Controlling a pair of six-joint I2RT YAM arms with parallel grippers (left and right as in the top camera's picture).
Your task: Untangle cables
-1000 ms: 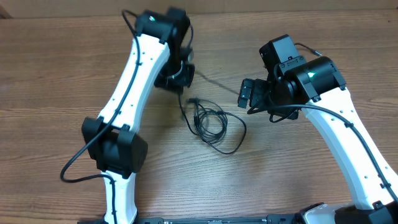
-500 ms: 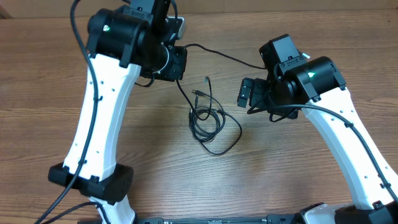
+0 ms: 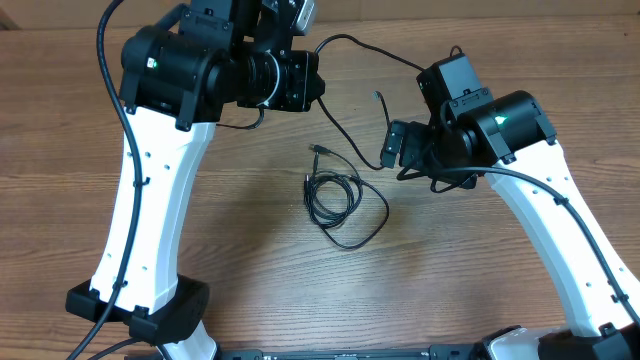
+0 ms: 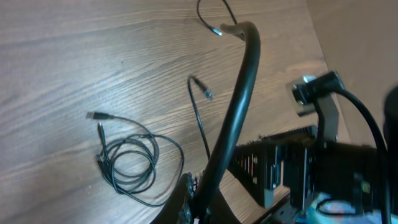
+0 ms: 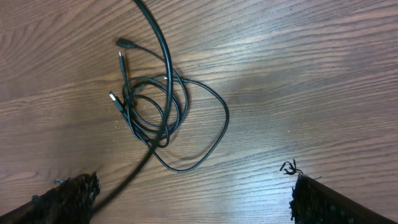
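Note:
I will next move my left gripper down and to the right in the overhead view and let go of its cable, because bare tabletop beyond the coil is below it on that side.
Thin black cables lie in a small coil (image 3: 335, 195) on the wooden table (image 3: 480, 280), with a metal plug end (image 3: 316, 150) sticking out at its upper left. My left gripper (image 3: 303, 84) is raised at the back, shut on one cable (image 4: 239, 93). That strand (image 3: 350, 45) arcs over towards the right arm, and its free plug (image 3: 379, 96) hangs in the air. My right gripper (image 3: 393, 150) hovers just right of the coil (image 5: 155, 106), open and holding nothing (image 5: 193, 199). A blurred strand (image 5: 163, 56) crosses close in front of the right wrist camera.
The raised left arm (image 3: 150, 200) spans the table's left side. The right arm (image 3: 560, 220) occupies the right side. In the left wrist view the right gripper's body (image 4: 311, 168) is close at the right.
My left arm has risen and swung back and right with one cable, drawing it out of the bundle. The coil on the table is about the same size. The right arm has stayed put.

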